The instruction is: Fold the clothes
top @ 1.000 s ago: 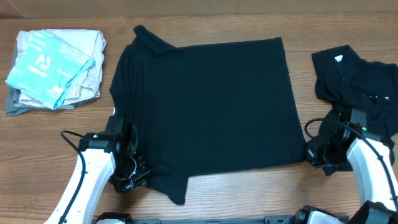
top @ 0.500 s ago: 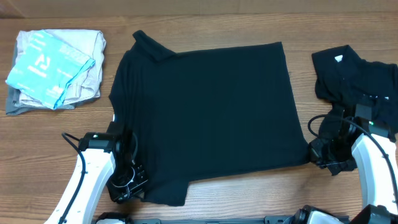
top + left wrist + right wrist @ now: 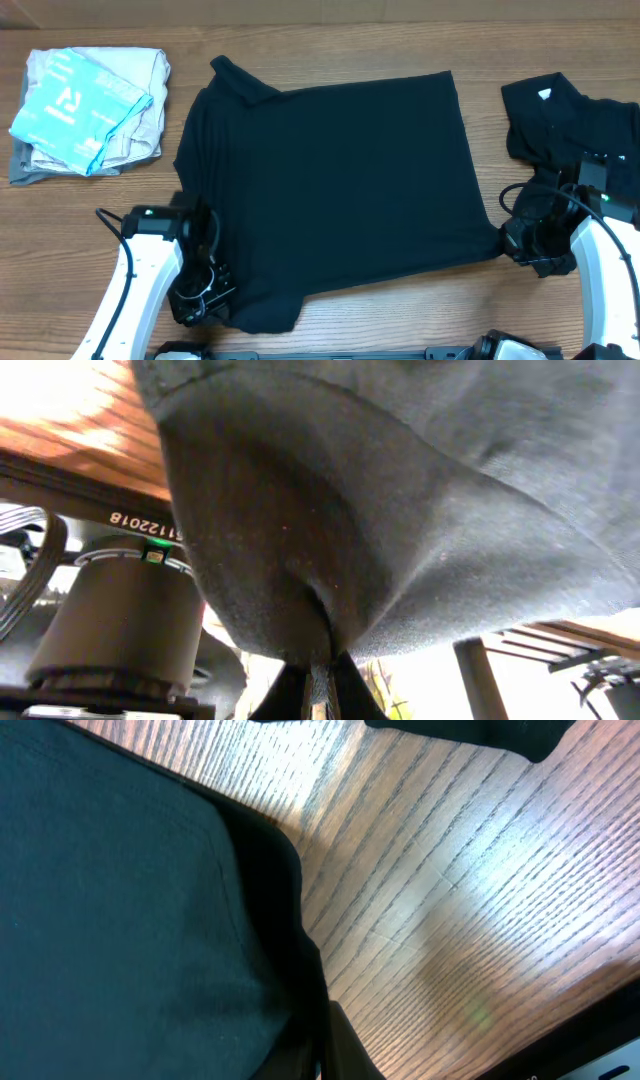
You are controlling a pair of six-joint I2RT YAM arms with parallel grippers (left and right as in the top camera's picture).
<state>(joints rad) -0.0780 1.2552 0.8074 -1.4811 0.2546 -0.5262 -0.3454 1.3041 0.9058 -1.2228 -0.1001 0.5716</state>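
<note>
The left gripper should next carry the shirt's corner outward and let go of it on the shirt's side [image 3: 222,158] beside the folded stack, because that side of the shirt lies outward of the gripper.
A black T-shirt [image 3: 335,180] lies spread flat across the middle of the table. My left gripper [image 3: 205,300] is shut on its near-left corner; the left wrist view shows the black fabric [image 3: 380,510] pinched between the fingers [image 3: 320,695] and lifted off the wood. My right gripper [image 3: 512,243] is shut on the shirt's near-right corner; the right wrist view shows the hem [image 3: 270,920] running into the closed fingers [image 3: 325,1050]. A second black garment [image 3: 570,125] with a small white label lies crumpled at the far right.
A stack of folded light clothes [image 3: 90,110], beige with a pale blue printed piece on top, sits at the far left. The table's front edge runs just below both arms. Bare wood [image 3: 480,900] lies to the right of the shirt's hem.
My left gripper has pulled the shirt's near-left corner toward the front edge and slightly outward, and my right gripper has pulled the near-right corner slightly outward. The shirt's near edge has stretched and its body lies smoother.
</note>
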